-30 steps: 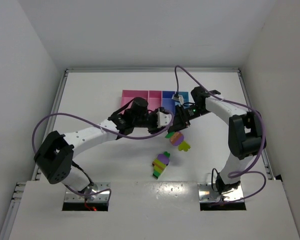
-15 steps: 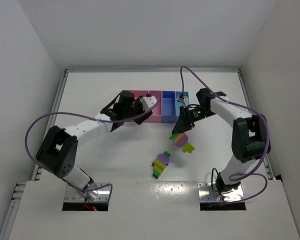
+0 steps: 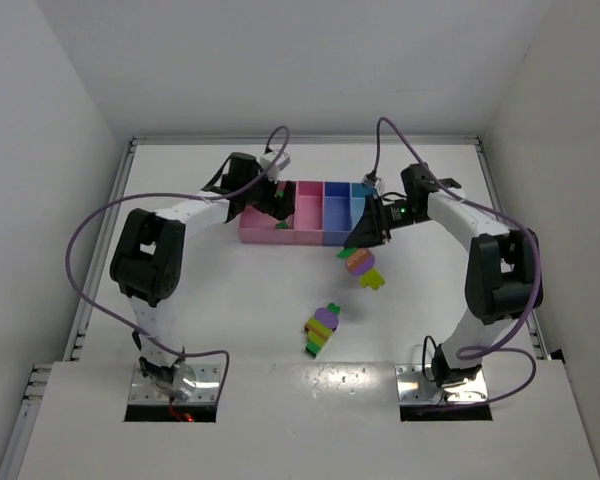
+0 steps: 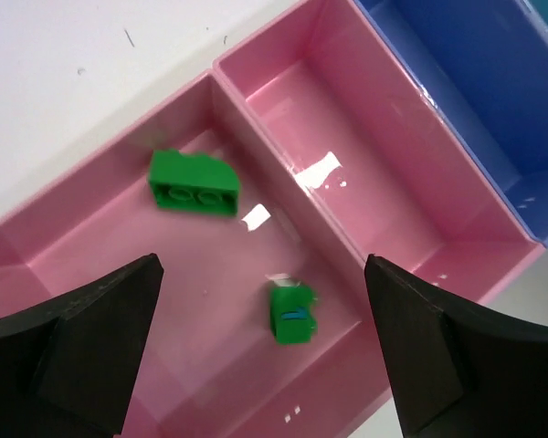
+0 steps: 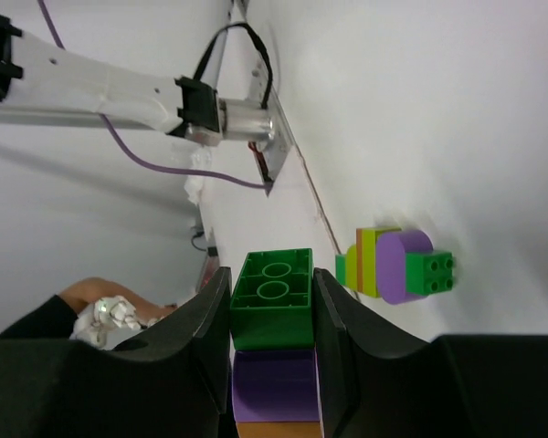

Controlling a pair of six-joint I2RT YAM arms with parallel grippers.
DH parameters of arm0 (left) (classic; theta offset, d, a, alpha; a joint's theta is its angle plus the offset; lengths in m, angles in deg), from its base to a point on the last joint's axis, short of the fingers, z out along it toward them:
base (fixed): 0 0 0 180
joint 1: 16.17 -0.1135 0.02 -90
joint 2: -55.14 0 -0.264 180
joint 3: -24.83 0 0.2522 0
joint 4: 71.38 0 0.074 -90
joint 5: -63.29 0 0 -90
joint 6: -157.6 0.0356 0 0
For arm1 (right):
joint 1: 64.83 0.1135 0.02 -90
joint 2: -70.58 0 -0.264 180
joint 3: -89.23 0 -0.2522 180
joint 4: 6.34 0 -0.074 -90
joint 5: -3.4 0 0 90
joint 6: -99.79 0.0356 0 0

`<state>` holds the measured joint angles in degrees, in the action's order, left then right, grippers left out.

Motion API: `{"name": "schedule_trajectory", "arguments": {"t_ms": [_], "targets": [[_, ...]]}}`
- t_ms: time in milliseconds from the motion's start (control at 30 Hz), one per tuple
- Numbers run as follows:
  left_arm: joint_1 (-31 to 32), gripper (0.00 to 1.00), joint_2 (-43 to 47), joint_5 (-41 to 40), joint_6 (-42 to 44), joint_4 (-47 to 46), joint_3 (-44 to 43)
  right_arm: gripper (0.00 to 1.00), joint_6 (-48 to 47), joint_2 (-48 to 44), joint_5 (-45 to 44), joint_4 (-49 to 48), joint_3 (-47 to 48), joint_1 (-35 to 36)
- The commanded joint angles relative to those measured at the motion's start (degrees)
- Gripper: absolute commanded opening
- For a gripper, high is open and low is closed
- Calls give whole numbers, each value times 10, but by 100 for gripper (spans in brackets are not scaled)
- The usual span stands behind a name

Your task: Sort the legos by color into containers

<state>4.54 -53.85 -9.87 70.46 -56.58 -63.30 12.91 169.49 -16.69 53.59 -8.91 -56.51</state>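
Note:
Right of my left gripper in the top view sits the lego clump's purple brick [image 3: 364, 267], so I should swing that way, tilting level, and close, because only green is held.
My left gripper [image 4: 261, 285] hangs open over the wide pink bin [image 4: 91, 233] of the containers [image 3: 320, 236]. Two dark green legos lie in that bin: a two-stud brick [image 4: 194, 182] and a smaller, blurred one [image 4: 292, 315] between my fingers. My right gripper [image 5: 272, 306] is shut on a clump of legos [image 3: 359, 264] just in front of the bins. In the right wrist view that clump shows a green brick [image 5: 272, 301] over a purple one [image 5: 274, 388]. A second clump [image 3: 322, 328] in green, purple, orange and yellow-green lies on the table nearer the arm bases.
The narrow pink bin [image 4: 347, 173] and the blue bin [image 4: 493, 91] sit to the right of the wide pink one. The light blue bin [image 3: 361, 204] ends the row by my right arm. White walls enclose the table [image 3: 180, 300].
My left gripper swung from the table's middle back to the wide pink bin and opened, and a green brick now lies under it. The right gripper shifted slightly back with its clump.

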Motion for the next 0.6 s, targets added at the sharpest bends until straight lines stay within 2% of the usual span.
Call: {"name": "schedule_trajectory", "arguments": {"t_ms": [0,67,133,167,200,233,267,300,333,400,433,500,533,567], "targets": [[-44,100,39,114,-109,-52,28,0,83,9,47,-68,24,-11],[-68,100,60,173,-184,-108,60,0,95,22,65,-84,38,-11],[-80,100,77,282,-245,-176,76,0,95,34,79,-90,60,-11],[-80,98,84,327,-316,-201,82,0,95,42,79,-97,68,-11],[-86,96,84,393,-352,-223,93,0,102,42,86,-104,75,-11],[-86,96,84,419,-389,-246,104,0,119,48,86,-126,87,-3],[-86,96,91,444,-426,-310,116,0,133,48,91,-142,87,-3],[-79,95,97,477,-499,-348,145,0,150,48,91,-161,92,-3],[-79,95,102,484,-527,-377,158,0,203,48,91,-188,87,4],[-65,95,118,498,-570,-429,187,0,278,40,74,-315,58,9],[-59,95,123,498,-575,-439,193,0,370,30,66,-432,44,9],[-42,95,139,498,-575,-439,207,0,474,24,36,-554,4,14],[-42,95,145,491,-575,-432,213,0,574,24,23,-667,-7,14],[-35,95,151,484,-575,-432,220,0,620,29,23,-716,-14,14]]}}
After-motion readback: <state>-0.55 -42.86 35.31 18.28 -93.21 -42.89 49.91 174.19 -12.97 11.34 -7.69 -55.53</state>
